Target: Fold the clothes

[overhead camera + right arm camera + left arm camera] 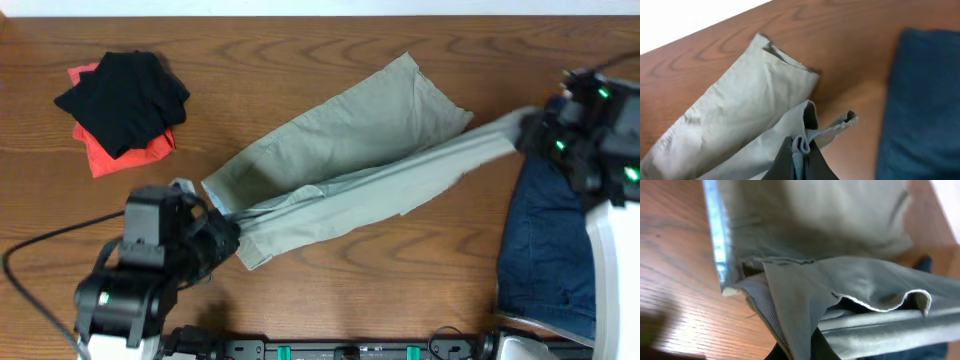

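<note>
The robot's left gripper will next bring the pinched corner of the khaki-beige shorts outward and down onto the pale blue waistband edge [213, 195] [716, 225] and release it there, because that edge lies flat, outward and below.
The khaki-beige shorts [340, 150] lie stretched across the table's middle. My left gripper [228, 232] is shut on their waistband corner at the lower left; the wrist view shows the fabric [850, 285] pinched between the fingers [810, 347]. My right gripper [535, 132] is shut on a leg hem at the right and holds it lifted and taut; the wrist view shows the bunched hem [801, 145] between the fingers [801, 159]. The other leg [740, 110] lies flat on the table.
A navy denim piece [548, 245] lies under my right arm at the right edge, also in the right wrist view [922, 100]. A black piece [125, 95] lies on an orange-red piece [105, 155] at the back left. My base rail runs along the front of the view, between my arms.
</note>
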`<state>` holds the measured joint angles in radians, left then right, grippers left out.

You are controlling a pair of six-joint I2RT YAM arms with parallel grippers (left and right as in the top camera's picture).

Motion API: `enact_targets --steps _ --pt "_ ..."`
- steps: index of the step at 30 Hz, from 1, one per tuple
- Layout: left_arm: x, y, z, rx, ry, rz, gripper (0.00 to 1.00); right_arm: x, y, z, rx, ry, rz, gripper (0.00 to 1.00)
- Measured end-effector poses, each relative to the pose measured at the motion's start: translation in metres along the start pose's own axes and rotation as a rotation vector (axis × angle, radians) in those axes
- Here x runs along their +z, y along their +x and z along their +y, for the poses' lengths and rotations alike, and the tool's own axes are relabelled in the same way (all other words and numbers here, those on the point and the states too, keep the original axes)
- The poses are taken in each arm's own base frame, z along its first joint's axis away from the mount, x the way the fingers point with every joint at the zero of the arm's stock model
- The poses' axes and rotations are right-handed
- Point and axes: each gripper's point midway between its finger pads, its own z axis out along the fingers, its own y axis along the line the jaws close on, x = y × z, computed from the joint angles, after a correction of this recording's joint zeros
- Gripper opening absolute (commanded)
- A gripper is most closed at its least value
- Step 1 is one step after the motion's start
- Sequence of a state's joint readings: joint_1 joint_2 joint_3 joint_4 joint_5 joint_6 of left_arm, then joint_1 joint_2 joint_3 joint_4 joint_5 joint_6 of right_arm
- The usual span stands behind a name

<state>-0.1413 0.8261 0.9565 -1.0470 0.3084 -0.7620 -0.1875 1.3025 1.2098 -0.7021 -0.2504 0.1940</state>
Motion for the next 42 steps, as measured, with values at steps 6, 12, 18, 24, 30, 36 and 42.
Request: enact_targets --steps 6,12,18,24,30,36,42 --pt "0.035 -0.02 0.009 -0.092 -0.125 0.018 0.06 0.069 -0.005 0.016 -0.071 -0.061 0.017 0.01" --pt "0.076 -0.045 0.023 -0.169 -0.257 -0.006 0.06 0.123 -0.003 0.028 -0.115 -0.091 0.013 0.01" --pt "0.112 -0.064 0.033 -0.212 -0.329 -0.037 0.06 0.163 -0.006 0.036 -0.145 -0.12 -0.032 0.01" --pt "0.134 -0.074 0.048 -0.28 -0.384 -0.042 0.06 0.196 -0.014 0.057 -0.191 -0.176 -0.124 0.01" --pt "0.143 -0.088 0.062 -0.344 -0.413 -0.073 0.13 0.218 -0.027 0.097 -0.256 -0.254 -0.278 0.05" --pt "0.142 -0.107 0.073 -0.374 -0.435 -0.152 0.37 0.247 -0.011 0.077 -0.209 -0.151 -0.261 0.99" --pt "0.13 -0.116 0.099 -0.437 -0.493 -0.173 0.37 0.257 0.005 0.055 -0.184 -0.076 -0.191 0.99"
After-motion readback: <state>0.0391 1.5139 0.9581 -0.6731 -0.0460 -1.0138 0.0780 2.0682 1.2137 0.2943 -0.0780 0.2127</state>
